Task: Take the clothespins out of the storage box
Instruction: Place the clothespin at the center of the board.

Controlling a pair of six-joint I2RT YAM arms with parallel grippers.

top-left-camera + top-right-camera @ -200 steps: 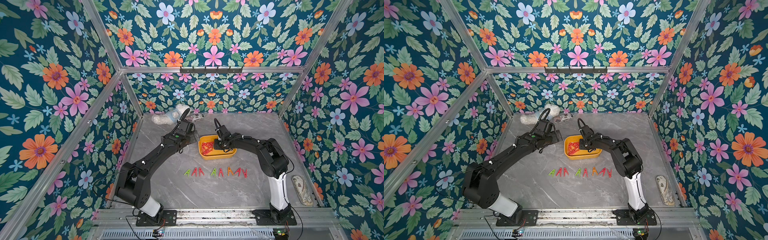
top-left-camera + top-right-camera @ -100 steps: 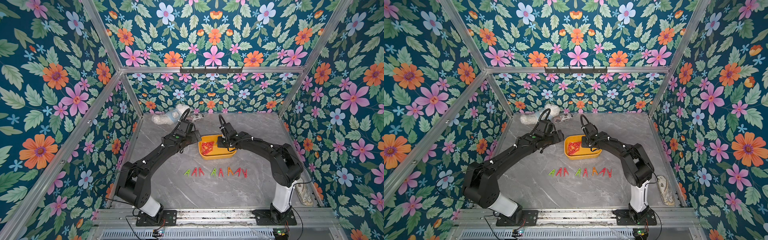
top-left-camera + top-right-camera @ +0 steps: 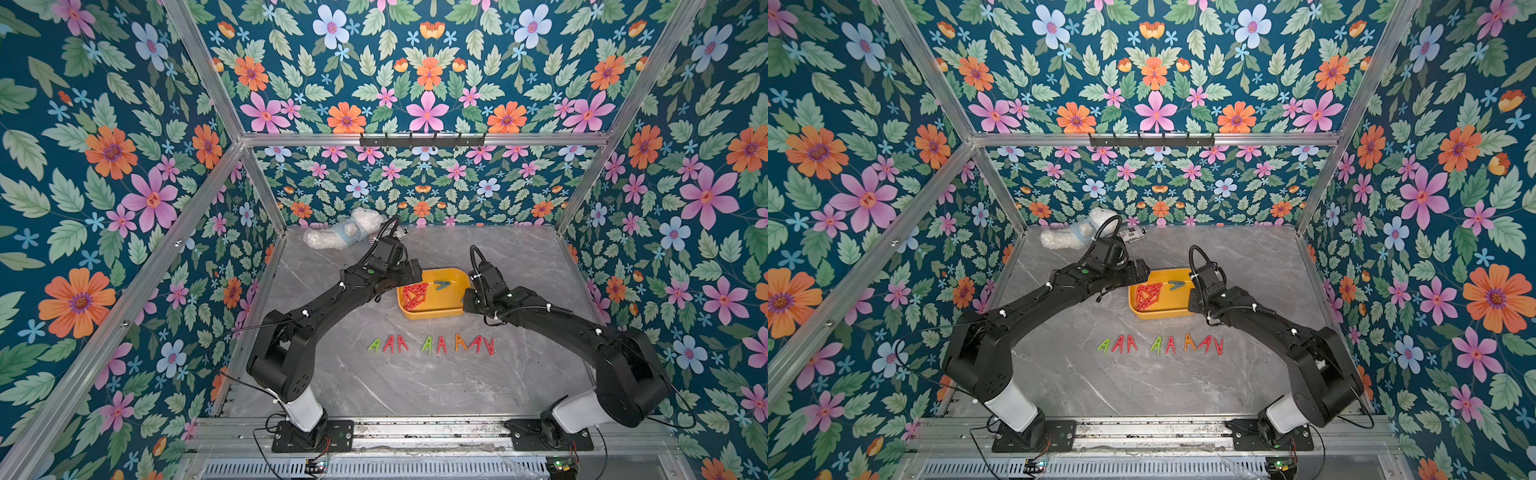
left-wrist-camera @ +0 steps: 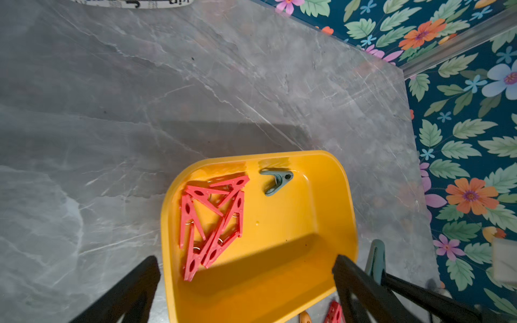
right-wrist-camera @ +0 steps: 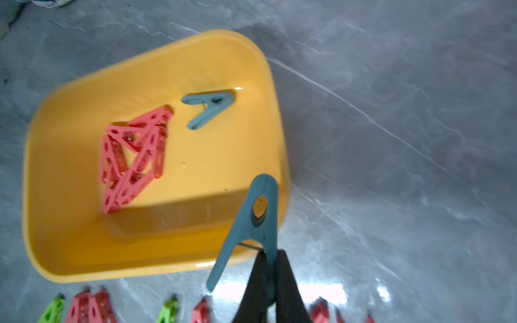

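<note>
The teal clothespin comes back and down to the bare tabletop [image 3: 506, 346] beside the end red clothespin next. My right gripper then releases it there, since the row of clothespins leaves room.
The yellow storage box [image 3: 432, 314] [image 3: 1163, 313] sits mid-table, holding a pile of red clothespins [image 3: 413, 296] [image 4: 212, 218] and one teal clothespin [image 3: 441, 285] [image 5: 208, 107]. My right gripper [image 5: 272, 254] is shut on a second teal clothespin [image 5: 253, 223], hanging over the box's right rim; in both top views the arm covers it. My left gripper [image 4: 246, 260] is open, its fingers straddling the box's left end above the rim, nothing between them. A row of green, red and orange clothespins [image 3: 432, 344] [image 3: 1163, 344] lies on the table in front of the box.
A white plush toy [image 3: 345, 235] and a printed packet [image 3: 1131, 233] lie at the back left by the wall. Floral walls with metal posts close in three sides. A black hook rail [image 3: 422, 140] hangs on the back wall.
My right gripper has drawn back from the box's interior to its right rim, still shut on the teal clothespin. My left gripper has moved right, up to the box's left end.
</note>
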